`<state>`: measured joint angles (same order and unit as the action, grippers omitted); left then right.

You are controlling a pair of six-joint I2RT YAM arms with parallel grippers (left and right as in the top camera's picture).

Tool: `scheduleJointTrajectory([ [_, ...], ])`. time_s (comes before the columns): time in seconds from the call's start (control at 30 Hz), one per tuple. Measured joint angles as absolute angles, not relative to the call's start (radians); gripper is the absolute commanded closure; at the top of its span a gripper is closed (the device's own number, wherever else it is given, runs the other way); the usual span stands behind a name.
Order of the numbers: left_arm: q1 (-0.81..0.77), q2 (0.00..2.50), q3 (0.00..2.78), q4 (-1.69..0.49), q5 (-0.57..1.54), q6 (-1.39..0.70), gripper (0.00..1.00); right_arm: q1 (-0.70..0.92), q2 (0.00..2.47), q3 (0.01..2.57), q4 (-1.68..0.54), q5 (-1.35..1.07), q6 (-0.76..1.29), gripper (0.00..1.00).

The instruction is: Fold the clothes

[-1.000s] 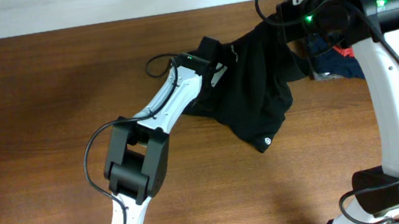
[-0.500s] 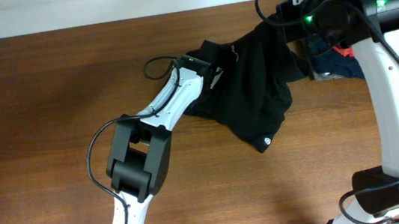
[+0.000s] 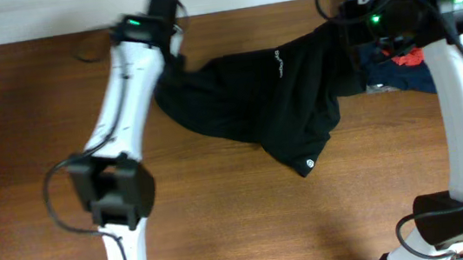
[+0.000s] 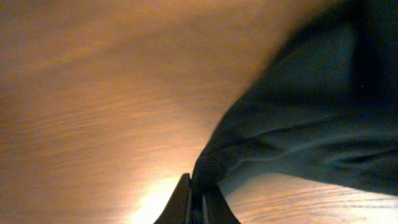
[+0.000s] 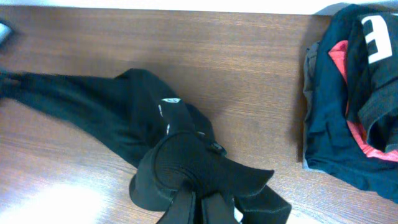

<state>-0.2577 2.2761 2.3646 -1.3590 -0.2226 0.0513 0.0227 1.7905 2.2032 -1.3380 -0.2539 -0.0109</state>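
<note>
The shirt is still bunched up, so my right gripper will next lift its collar end, then lower it onto the tabletop next to the folded pile and let it go.
The black polo shirt is stretched across the far middle of the table, its small white logo at the near corner. My left gripper is shut on the shirt's left end at the far left; in the left wrist view the fabric is pinched between the fingers. My right gripper is shut on the collar end at the far right; the right wrist view shows the collar in its fingers, lifted above the table.
A pile of folded navy, red and black garments lies at the far right, also in the right wrist view. The table's far edge runs just behind both grippers. My arms cross the left and right sides.
My left gripper has swung far left and back with the shirt's end, pulling the bunched shirt out wide. The right gripper has stayed nearly in place.
</note>
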Motion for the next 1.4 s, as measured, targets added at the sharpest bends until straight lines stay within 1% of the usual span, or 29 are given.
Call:
scheduleJointTrajectory([
  [0.2,-0.199,2.127,2.529,-1.433,-0.242,0.051,0.99,-0.047,1.786,2.203,-1.35,-0.339,-0.011,0.96],
  [0.33,-0.186,2.028,2.551,-1.439,-0.266,0.051,0.99,-0.081,1.748,2.206,-1.372,-0.362,-0.012,0.96],
  [0.53,-0.149,1.861,2.552,-1.456,-0.324,0.051,0.99,-0.097,1.584,2.221,-1.414,-0.379,-0.009,0.96],
  [0.73,-0.146,1.666,2.556,-1.488,-0.372,0.051,0.99,-0.097,1.398,2.24,-1.48,-0.388,0.001,0.96],
  [0.93,-0.146,1.541,2.564,-1.526,-0.38,0.048,0.99,-0.097,1.303,2.241,-1.511,-0.387,0.015,0.96],
  [1.13,-0.146,1.533,2.571,-1.557,-0.386,0.041,0.99,-0.097,1.309,2.248,-1.529,-0.387,0.026,0.96],
  [1.27,-0.146,1.601,2.569,-1.587,-0.387,0.016,0.99,-0.097,1.397,2.252,-1.556,-0.387,0.027,0.96],
  [1.4,-0.146,1.7,2.536,-1.623,-0.387,-0.015,0.99,-0.097,1.539,2.251,-1.562,-0.387,0.026,0.96],
])
